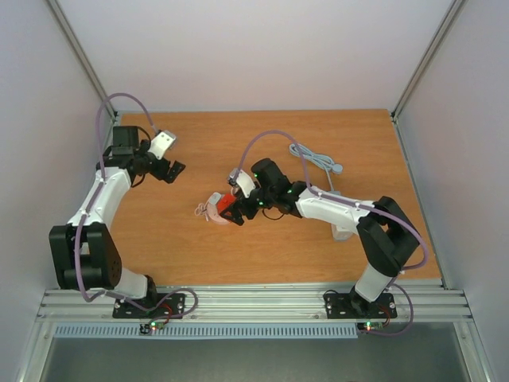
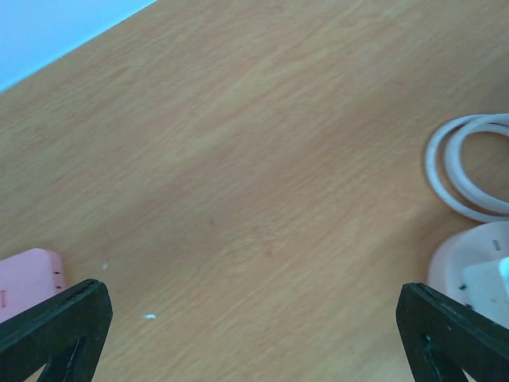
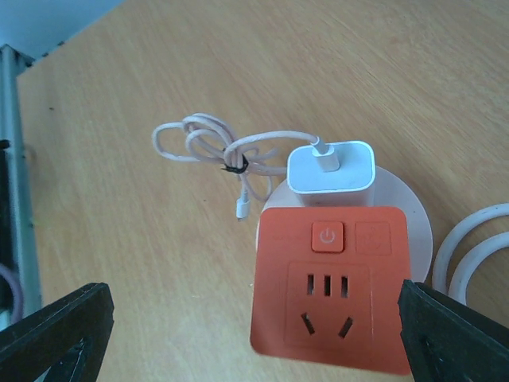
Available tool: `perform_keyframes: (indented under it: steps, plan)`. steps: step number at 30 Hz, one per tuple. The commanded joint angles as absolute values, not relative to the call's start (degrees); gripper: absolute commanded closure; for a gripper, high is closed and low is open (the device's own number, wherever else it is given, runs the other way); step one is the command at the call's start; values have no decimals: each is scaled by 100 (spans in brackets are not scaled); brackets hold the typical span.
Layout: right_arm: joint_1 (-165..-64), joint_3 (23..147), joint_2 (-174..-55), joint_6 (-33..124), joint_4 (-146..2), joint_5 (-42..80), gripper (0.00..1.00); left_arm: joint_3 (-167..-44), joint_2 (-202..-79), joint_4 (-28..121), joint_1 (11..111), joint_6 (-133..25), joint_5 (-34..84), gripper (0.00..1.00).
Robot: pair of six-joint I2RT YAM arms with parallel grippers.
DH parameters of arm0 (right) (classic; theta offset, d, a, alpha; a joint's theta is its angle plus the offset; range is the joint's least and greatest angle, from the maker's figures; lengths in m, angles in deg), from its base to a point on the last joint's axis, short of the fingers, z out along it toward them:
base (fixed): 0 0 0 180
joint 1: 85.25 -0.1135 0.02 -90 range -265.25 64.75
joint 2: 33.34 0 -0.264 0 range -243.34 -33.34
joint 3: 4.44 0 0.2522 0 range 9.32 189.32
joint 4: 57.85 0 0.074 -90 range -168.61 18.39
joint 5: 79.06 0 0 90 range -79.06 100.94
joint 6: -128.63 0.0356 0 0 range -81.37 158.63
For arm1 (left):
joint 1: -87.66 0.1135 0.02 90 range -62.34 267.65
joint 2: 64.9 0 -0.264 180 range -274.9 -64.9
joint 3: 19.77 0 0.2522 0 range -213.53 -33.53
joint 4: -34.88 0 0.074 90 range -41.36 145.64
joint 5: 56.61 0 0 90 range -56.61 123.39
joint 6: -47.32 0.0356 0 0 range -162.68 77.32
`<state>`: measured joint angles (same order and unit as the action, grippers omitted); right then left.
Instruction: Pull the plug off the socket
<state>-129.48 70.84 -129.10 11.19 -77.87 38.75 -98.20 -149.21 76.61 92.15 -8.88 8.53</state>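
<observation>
The red cube is off-centre toward the right in my right gripper's wrist view. My right gripper should next shift toward the cube, then lower its fingers on both sides of it.
The socket is an orange-red cube with a power button, standing on a pale round base. A white plug sits against its far side, and a bundled pinkish cable trails off to the left. My right gripper hangs open above the cube, one finger on each side, touching nothing. From above, the right gripper covers the socket at mid-table. My left gripper is far off at the back left, open and empty over bare wood.
A grey-white cable loops at the back right, and another cable's white coils lie just right of the socket base. The left wrist view shows a pink edge at the left, white cable loops and a pale rounded object at the right.
</observation>
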Motion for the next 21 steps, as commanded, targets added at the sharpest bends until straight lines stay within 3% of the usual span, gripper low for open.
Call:
perform_keyframes:
  steps: [1, 11, 16, 21]
  plan:
    - [-13130, 7424, -13227, 897, -7939, 3202, 2, -9626, -14641, 7803, 9227, -1031, 118, 0]
    - [-13368, 7569, -13726, 607, -7927, 2426, 3, -9439, -14542, 7934, 9227, -1112, -442, 0]
    - [-13414, 7548, -13801, 508, -7945, 2326, 11, -9428, -14539, 8080, 9222, -1001, -835, 0]
    - [-13412, 7399, -13664, 360, -7943, 2361, 27, -9381, -14548, 8594, 9223, -246, -1489, 0]
